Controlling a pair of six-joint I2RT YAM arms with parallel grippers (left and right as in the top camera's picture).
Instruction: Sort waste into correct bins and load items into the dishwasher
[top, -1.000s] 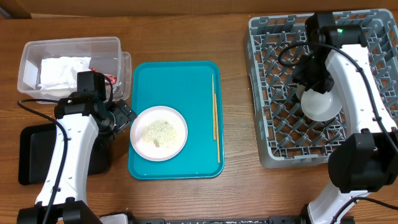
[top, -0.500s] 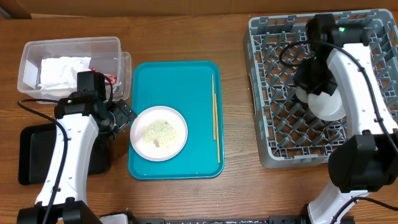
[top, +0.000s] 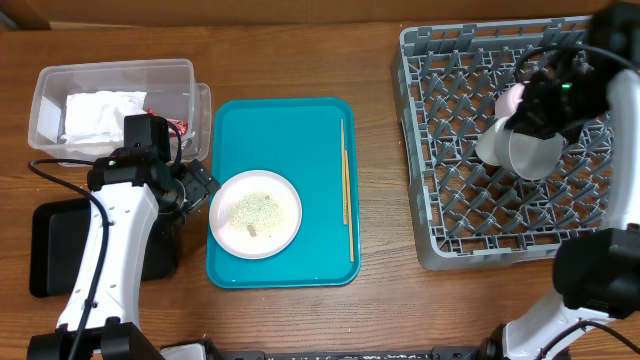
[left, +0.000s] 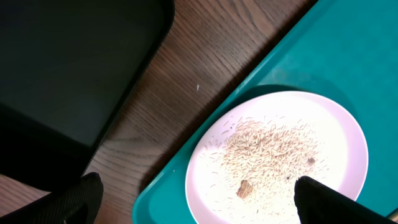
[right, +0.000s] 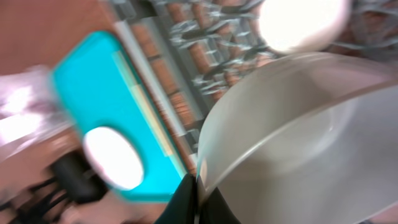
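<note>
The bowl is still above the rack's wires. My right gripper needs to lower and tilt flatter next, to bring the bowl down beside the pale round item.
A pale pink-white plate strewn with rice-like crumbs lies on the teal tray. My left gripper hangs open over the plate's left edge, one finger off the tray, the other over the plate. Thin chopsticks lie along the tray's right side. Over the grey dish rack, my right gripper is shut on the rim of a tilted whitish bowl. The clear tub holds a white napkin and a red wrapper.
The flat black tray sits at the front left, beside my left arm. A pale round item stands in the rack behind the bowl. Bare wooden table lies between the teal tray and the rack.
The right gripper kept hold of the bowl's rim and swung to the right over the rack, tilting the bowl. The left arm and the plate have not moved.
</note>
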